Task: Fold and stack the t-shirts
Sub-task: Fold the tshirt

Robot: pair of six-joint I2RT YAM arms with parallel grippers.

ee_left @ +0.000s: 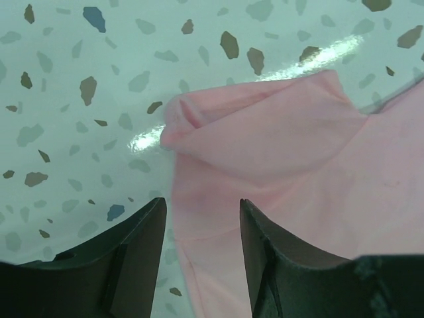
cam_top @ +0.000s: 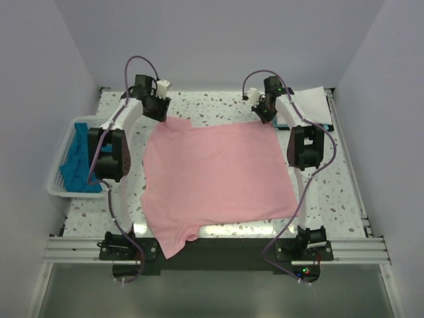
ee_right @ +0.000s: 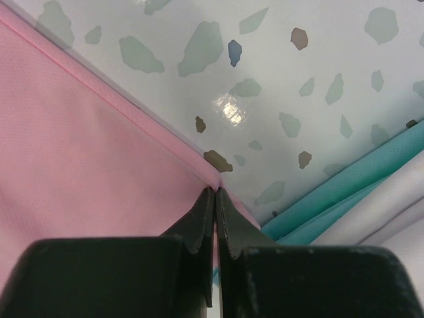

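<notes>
The t-shirt's folded far corner nearest the basket point(ee_left: 181, 137) still lies just beyond my left gripper's open fingers, so that gripper will next lower and ease outward onto it.
A light pink t-shirt point(cam_top: 215, 175) lies spread over the middle of the table, one part hanging over the near edge. My left gripper point(cam_top: 161, 109) is open at its far left corner; in the left wrist view the jaws point(ee_left: 202, 215) straddle the pink cloth point(ee_left: 278, 152) edge without closing. My right gripper point(cam_top: 266, 114) is shut on the far right corner of the pink t-shirt point(ee_right: 99, 146), the fingertips point(ee_right: 216, 192) pinching the hem. A folded white t-shirt point(cam_top: 311, 105) on a teal-blue one point(ee_right: 344, 185) lies at the far right. More teal-blue shirts point(cam_top: 78, 159) sit in the basket.
A white lattice basket point(cam_top: 61, 149) stands on the table's left side. The speckled table point(cam_top: 218, 103) is walled in by pale panels at the back and both sides. The arm bases sit on a metal rail point(cam_top: 212, 248) at the near edge.
</notes>
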